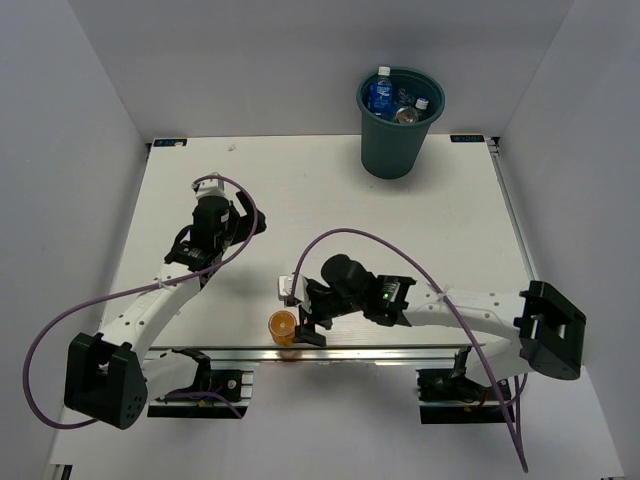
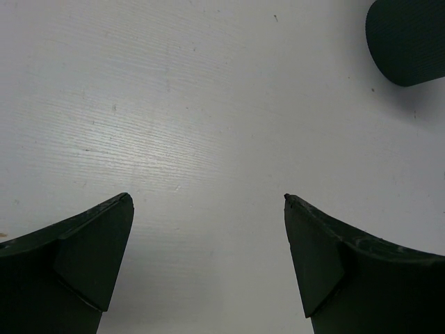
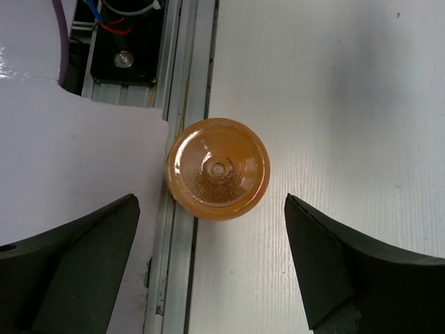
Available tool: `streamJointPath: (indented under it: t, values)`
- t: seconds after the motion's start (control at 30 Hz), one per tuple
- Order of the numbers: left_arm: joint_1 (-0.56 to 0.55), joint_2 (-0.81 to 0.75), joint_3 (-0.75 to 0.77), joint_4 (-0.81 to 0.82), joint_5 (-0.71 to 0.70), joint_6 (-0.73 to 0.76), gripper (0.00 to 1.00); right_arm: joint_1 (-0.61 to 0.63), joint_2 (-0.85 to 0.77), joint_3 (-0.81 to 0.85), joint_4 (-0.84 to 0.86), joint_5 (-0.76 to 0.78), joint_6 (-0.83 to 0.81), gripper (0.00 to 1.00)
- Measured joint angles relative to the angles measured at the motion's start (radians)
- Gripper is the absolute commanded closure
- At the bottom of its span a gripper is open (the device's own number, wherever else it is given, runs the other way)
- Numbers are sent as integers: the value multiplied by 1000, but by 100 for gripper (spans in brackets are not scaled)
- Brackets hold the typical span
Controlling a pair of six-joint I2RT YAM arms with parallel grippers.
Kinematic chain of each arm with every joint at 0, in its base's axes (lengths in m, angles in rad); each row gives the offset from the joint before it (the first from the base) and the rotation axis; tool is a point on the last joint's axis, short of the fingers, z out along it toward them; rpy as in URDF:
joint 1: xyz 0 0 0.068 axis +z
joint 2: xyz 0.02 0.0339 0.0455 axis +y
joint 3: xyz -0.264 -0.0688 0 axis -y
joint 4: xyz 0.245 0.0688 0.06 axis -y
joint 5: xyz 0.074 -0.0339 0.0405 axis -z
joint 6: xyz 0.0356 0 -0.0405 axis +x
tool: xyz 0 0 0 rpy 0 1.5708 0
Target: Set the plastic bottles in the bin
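The robot's right gripper should move down and to the left in the top view next, around the orange bottle's upper end (image 1: 282,326) (image 3: 217,169), since that end is ahead of the fingers.
An orange plastic bottle (image 1: 283,327) stands at the table's near edge; the right wrist view shows it end-on (image 3: 217,168), partly over the metal rail. My right gripper (image 1: 303,312) is open just behind it, and the bottle lies ahead of the fingertips (image 3: 299,216), not between them. The dark teal bin (image 1: 400,125) stands at the back of the table, just right of centre, with blue-labelled bottles (image 1: 380,95) and clear bottles (image 1: 412,110) inside. My left gripper (image 1: 252,218) hovers open over bare table at mid-left, holding nothing. The bin's base (image 2: 407,38) shows at the top right of the left wrist view.
An aluminium rail (image 1: 350,350) runs along the near edge, right beside the orange bottle (image 3: 177,104). Purple cables (image 1: 340,235) loop over both arms. White walls enclose the table on the left, right and back.
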Motion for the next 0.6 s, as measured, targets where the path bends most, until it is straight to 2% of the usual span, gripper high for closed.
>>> streamJointPath:
  t: [0.2, 0.47, 0.6]
  values:
    - [0, -1, 0, 0, -15, -2, 2, 0, 95, 0, 64, 16, 10, 11]
    - [0, 0, 0, -3, -24, -3, 2, 18, 225, 17, 93, -34, 4, 11]
    - [0, 1, 0, -3, -29, -3, 2, 22, 268, 16, 180, -49, 31, 13]
